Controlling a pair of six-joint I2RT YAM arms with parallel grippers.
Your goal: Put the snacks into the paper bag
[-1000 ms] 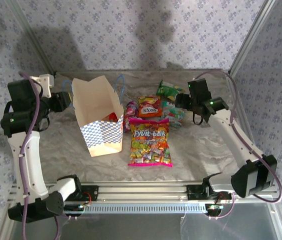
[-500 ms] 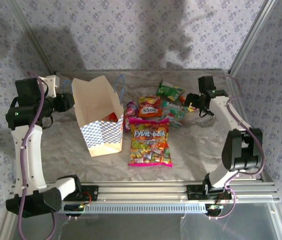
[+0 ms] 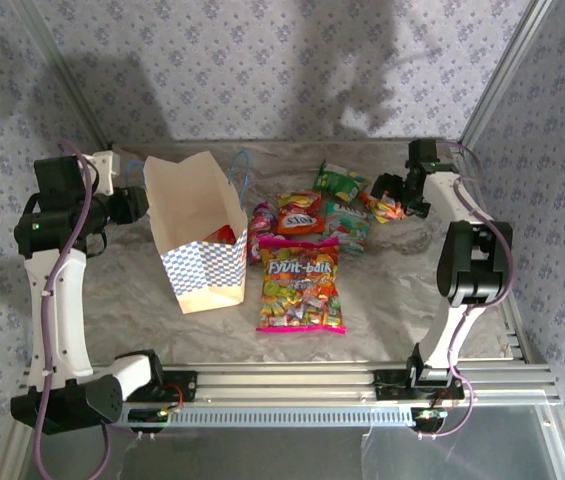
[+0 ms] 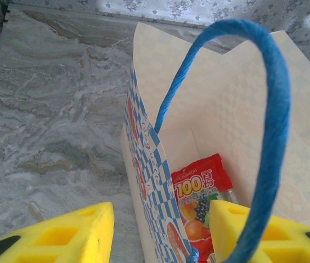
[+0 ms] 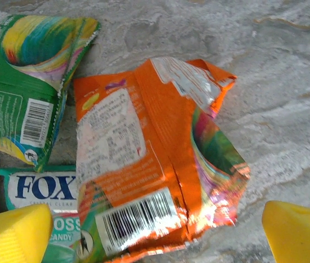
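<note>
The right gripper moves down to the crumpled orange packet (image 3: 383, 208) (image 5: 149, 164) next and closes on it, since the packet lies below, between the wide-open yellow fingers.
The paper bag (image 3: 200, 240) stands open at the left, its checkered wall (image 4: 144, 164) between my left gripper's (image 4: 160, 235) yellow fingers (image 4: 61, 233), which stand apart without pinching it. A blue cord handle (image 4: 272, 109) loops over the right finger. A red packet (image 4: 201, 189) lies inside the bag. Of the snacks, the large pink bag (image 3: 302, 285), a red-orange packet (image 3: 299, 213), a green one (image 3: 340, 182) and a teal one (image 3: 349, 226) lie right of the bag. My right gripper (image 5: 155, 241) hangs wide open over a crumpled orange packet (image 5: 149, 164).
Metal frame posts and patterned walls close in the table (image 3: 412, 290) at back and sides. A purple packet (image 3: 260, 220) lies against the bag's right side. The green packet (image 5: 23, 82) and teal Fox's packet (image 5: 39, 192) lie just left of the orange one.
My right arm swung back and to the right, from above the teal packets to the orange packet, and its jaws opened wider. The left gripper stayed at the bag.
</note>
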